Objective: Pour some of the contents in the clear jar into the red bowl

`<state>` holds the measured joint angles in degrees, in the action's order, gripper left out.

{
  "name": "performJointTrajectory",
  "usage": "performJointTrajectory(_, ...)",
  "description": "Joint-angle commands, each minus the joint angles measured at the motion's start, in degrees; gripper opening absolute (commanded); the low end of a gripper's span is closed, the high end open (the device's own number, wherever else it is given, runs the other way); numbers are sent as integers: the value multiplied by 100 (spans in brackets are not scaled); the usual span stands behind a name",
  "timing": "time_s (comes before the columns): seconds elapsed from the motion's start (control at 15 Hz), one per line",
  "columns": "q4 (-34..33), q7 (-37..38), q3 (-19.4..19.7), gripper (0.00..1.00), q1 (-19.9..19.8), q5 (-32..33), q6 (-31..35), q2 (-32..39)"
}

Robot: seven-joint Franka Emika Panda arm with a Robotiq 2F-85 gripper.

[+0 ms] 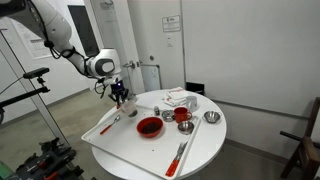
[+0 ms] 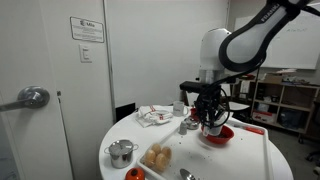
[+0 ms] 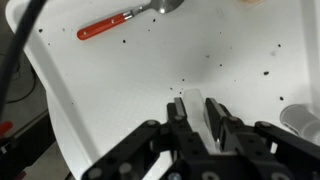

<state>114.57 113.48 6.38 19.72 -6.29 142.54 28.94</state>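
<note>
The gripper moves down toward the left in the wrist view next and releases the jar beside the red-handled spoon, since that bare spot lies below the gripper.
My gripper (image 3: 197, 104) is shut on the clear jar (image 3: 194, 112), a small see-through cylinder held between the fingers above the white table. In both exterior views the gripper (image 1: 120, 95) (image 2: 208, 120) hangs a little above the table. The red bowl (image 1: 149, 127) sits on the table to the right of the gripper and nearer the front. In an exterior view the bowl (image 2: 220, 136) lies just below and behind the gripper. The bowl is out of the wrist view. Some dark bits are in the jar, like those in the red bowl.
A red-handled spoon (image 3: 115, 27) (image 1: 108, 124) lies on the round white table (image 1: 200, 150). Metal bowls (image 1: 211, 118), a red cup (image 1: 183, 115), a cloth (image 1: 180, 98) and another red-handled utensil (image 1: 178, 155) are nearby. A metal pot (image 2: 122, 152) and eggs (image 2: 157, 157) stand near the table's edge.
</note>
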Motion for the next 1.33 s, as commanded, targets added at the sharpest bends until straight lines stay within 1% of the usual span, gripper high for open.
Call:
performJointTrajectory(0.0, 197, 880, 126, 7, 147, 667, 68, 8)
performJointTrajectory(0.13, 306, 985, -23, 7, 55, 733, -122, -38)
performJointTrajectory(0.33, 565, 941, -211, 7, -7, 678, -136, -100)
performJointTrajectory(0.6, 750, 931, -393, 7, -54, 570, -51, -46)
performJointTrajectory(0.67, 745, 735, -540, 7, -176, 405, -71, -8)
performJointTrajectory(0.93, 661, 459, -934, 7, -490, -166, -20, 270)
performJointTrajectory(1.27, 558, 111, -1111, 7, -686, -611, 220, 641)
